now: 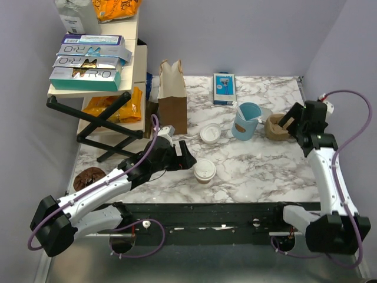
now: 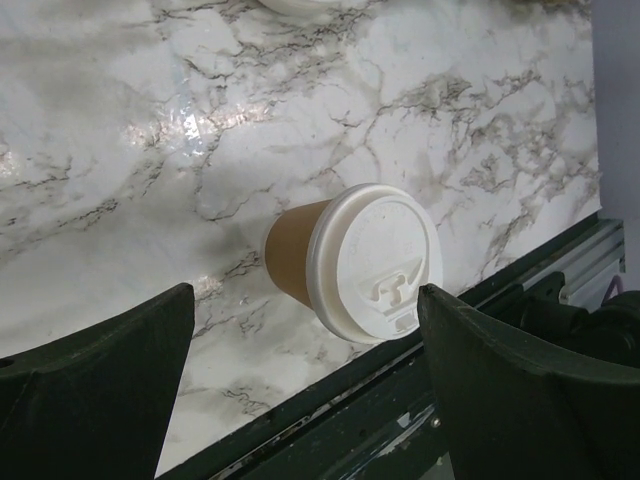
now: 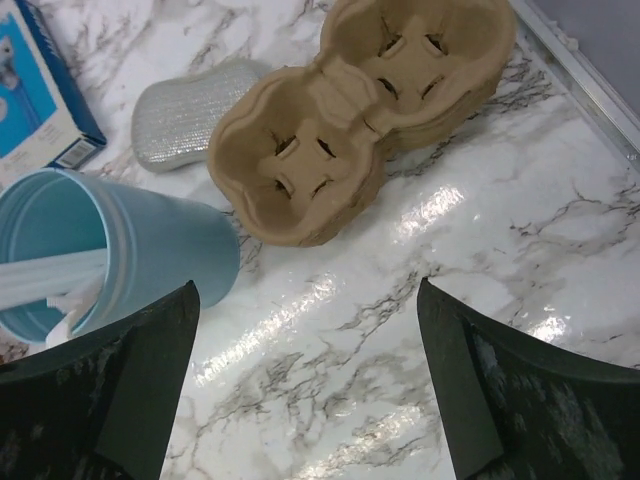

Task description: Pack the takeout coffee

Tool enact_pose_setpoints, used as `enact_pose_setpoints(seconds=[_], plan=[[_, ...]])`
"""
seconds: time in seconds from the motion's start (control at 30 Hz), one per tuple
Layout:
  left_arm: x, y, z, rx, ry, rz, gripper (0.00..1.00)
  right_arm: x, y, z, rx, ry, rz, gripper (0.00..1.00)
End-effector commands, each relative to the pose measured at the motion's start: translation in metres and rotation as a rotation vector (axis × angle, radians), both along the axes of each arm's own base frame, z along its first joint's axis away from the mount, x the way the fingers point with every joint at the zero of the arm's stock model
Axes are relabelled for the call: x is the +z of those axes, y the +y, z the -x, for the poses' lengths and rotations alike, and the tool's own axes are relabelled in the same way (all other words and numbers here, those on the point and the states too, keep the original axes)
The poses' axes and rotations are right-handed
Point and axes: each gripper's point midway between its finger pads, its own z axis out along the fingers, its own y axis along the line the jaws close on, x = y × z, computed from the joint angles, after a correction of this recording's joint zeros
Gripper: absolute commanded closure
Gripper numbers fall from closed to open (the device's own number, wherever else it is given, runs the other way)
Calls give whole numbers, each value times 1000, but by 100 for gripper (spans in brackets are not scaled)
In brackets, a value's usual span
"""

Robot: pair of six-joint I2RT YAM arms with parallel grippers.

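Note:
Next, my right gripper will move outward and down over the carrier's rim point(image 1: 268, 131) point(image 3: 254, 222) beside the light-blue mug, because that thin side of the carrier faces my open, empty fingers.
The takeout coffee point(image 1: 204, 171) is a tan paper cup with a white lid on it, standing upright near the table's front edge. In the left wrist view the cup point(image 2: 295, 250) shows just ahead of the jaws, its lid point(image 2: 378, 262) close to the right finger. My left gripper point(image 1: 186, 155) point(image 2: 305, 295) is open and empty, just left of the cup. My right gripper point(image 1: 293, 121) point(image 3: 307, 295) is open and empty, hovering beside the brown pulp cup carrier point(image 1: 275, 127) point(image 3: 360, 110).
A light-blue mug point(image 1: 246, 121) point(image 3: 110, 250) stands left of the carrier. A white round lid-like thing point(image 1: 210, 134) lies behind the cup. A brown paper bag point(image 1: 172, 97), a blue box point(image 1: 224, 88), a silver pad point(image 3: 185, 120) and a loaded rack point(image 1: 94, 65) are at the back.

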Motion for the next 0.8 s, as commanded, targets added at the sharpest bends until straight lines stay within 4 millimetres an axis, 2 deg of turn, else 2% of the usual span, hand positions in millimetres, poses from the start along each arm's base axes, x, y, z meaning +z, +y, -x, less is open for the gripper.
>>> enact_pose_setpoints(seconds=[0.0,0.03,0.07,0.1,0.13,0.17,0.2,0.27,0.47,0.5,0.57,0.77], plan=[[3,-11,-1,-69,-12,8,1,8,4,-33,130,73,39,8],[3,-13,0,-78,-12,11,1,-9,4,-41,140,142,33,10],[4,-13,0,-85,-13,14,1,-4,6,-47,170,157,36,13],[3,-12,0,-85,-14,12,1,-9,7,-50,186,177,35,19],[3,-12,0,-85,-17,10,1,-22,7,-56,200,219,31,22],[2,-11,0,-82,-19,9,1,-24,8,-59,220,231,36,24],[4,-9,-1,-81,-26,11,1,-29,9,-62,232,247,35,31],[4,-8,0,-85,-30,11,1,-41,14,-66,279,282,23,34],[3,-6,0,-92,-27,14,1,-52,27,-82,378,296,-12,41],[2,-6,1,-95,-26,13,1,-59,28,-84,393,315,-18,46],[1,-5,0,-95,-27,12,1,-60,31,-86,427,323,-21,50],[1,-6,1,-101,-25,14,1,-77,29,-88,464,376,-2,50]])
